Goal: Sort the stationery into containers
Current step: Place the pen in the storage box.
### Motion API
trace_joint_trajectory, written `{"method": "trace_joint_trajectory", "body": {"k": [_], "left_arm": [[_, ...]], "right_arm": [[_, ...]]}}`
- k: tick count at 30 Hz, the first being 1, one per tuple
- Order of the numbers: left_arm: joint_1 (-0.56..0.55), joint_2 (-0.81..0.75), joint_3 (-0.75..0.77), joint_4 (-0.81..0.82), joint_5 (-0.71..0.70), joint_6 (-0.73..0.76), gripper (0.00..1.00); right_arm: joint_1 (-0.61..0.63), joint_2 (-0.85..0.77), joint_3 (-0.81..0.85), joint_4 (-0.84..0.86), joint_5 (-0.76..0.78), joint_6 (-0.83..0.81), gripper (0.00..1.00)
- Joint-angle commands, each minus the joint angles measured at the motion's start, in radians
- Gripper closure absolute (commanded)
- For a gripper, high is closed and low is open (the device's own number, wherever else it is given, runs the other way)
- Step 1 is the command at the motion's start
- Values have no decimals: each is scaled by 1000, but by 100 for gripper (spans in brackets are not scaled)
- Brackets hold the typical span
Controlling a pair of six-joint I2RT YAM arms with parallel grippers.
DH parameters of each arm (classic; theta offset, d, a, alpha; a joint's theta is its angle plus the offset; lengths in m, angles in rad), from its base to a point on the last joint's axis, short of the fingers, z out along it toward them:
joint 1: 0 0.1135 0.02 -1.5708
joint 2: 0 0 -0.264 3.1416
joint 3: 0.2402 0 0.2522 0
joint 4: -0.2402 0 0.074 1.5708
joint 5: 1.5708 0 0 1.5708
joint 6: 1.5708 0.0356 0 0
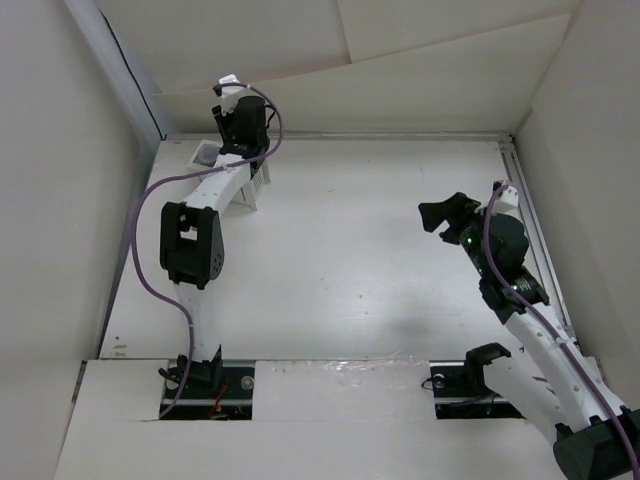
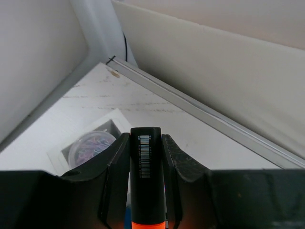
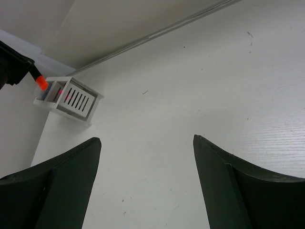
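The marker's tip is hanging over the white slatted box, so the robot's left gripper will next lower the marker toward the section of the box beside the round greyish piece.
My left gripper is shut on a black marker with an orange end, held above the white slatted box at the far left of the table. In the right wrist view the marker's orange tip points down just over the box, and something pink shows through the slats. A round greyish piece lies in the box compartment next to the corner. My right gripper is open and empty over bare table at the right. The left arm hides most of the box from above.
White walls close in the table on the left, back and right. A metal rail runs along the back wall's foot. The box stands close to the far left corner.
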Motion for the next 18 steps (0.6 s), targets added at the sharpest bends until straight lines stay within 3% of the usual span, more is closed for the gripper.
{"method": "trace_joint_trajectory", "body": {"k": [1,18], "left_arm": [[-5,2,56,101,-101,142,91],[-16,101,38,254,-217,326,90]], "right_arm": [[-6,-5,-1,66,-11,5,16],[-6,-5,-1,66,-30,-4,16]]}}
